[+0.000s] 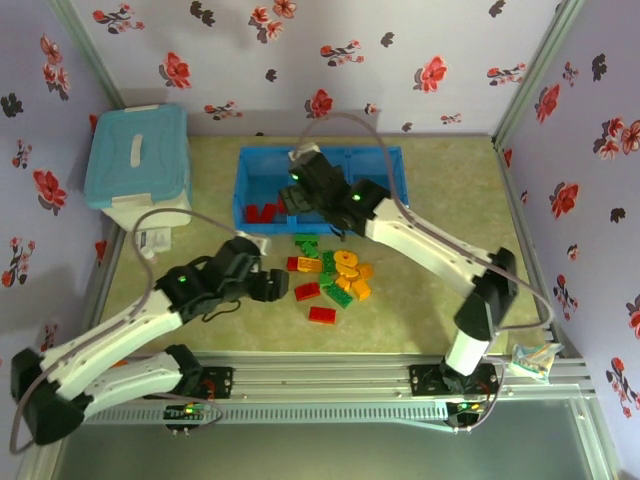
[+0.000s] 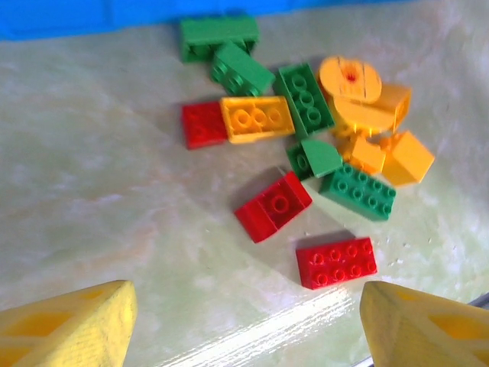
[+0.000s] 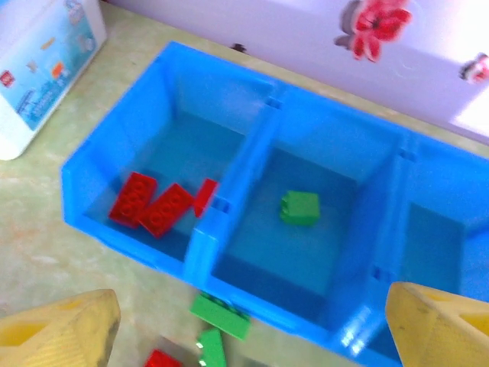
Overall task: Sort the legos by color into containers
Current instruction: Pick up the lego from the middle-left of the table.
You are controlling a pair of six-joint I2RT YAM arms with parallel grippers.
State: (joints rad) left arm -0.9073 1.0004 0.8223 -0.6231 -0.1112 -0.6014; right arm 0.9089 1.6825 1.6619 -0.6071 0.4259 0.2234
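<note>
The red lego nearest the metal bar (image 1: 322,315) (image 2: 337,262) has bare mat around it with room for both fingers, so my left gripper will move across to it next and lower over it.
The blue tray (image 1: 390,156) stands at the back of the table, its three containers side by side. Three red legos (image 3: 153,202) lie in the left container and one green lego (image 3: 299,208) lies in the middle one. My right gripper (image 3: 248,336) hovers open above the tray's near wall (image 3: 122,222), holding nothing. A loose pile of red, green and orange legos (image 1: 335,275) lies on the mat in front of the tray. My left gripper (image 2: 244,329) is open, high above the mat just left of the pile. A flat red lego (image 2: 336,261) lies at the pile's front edge.
A pale blue lidded box (image 1: 138,158) sits at the back left beside the tray. Two green legos (image 3: 218,317) lie right against the tray's near wall. Flowered walls close in three sides. A crumpled wrapper (image 1: 535,360) lies at the front right on the metal rail (image 1: 330,375).
</note>
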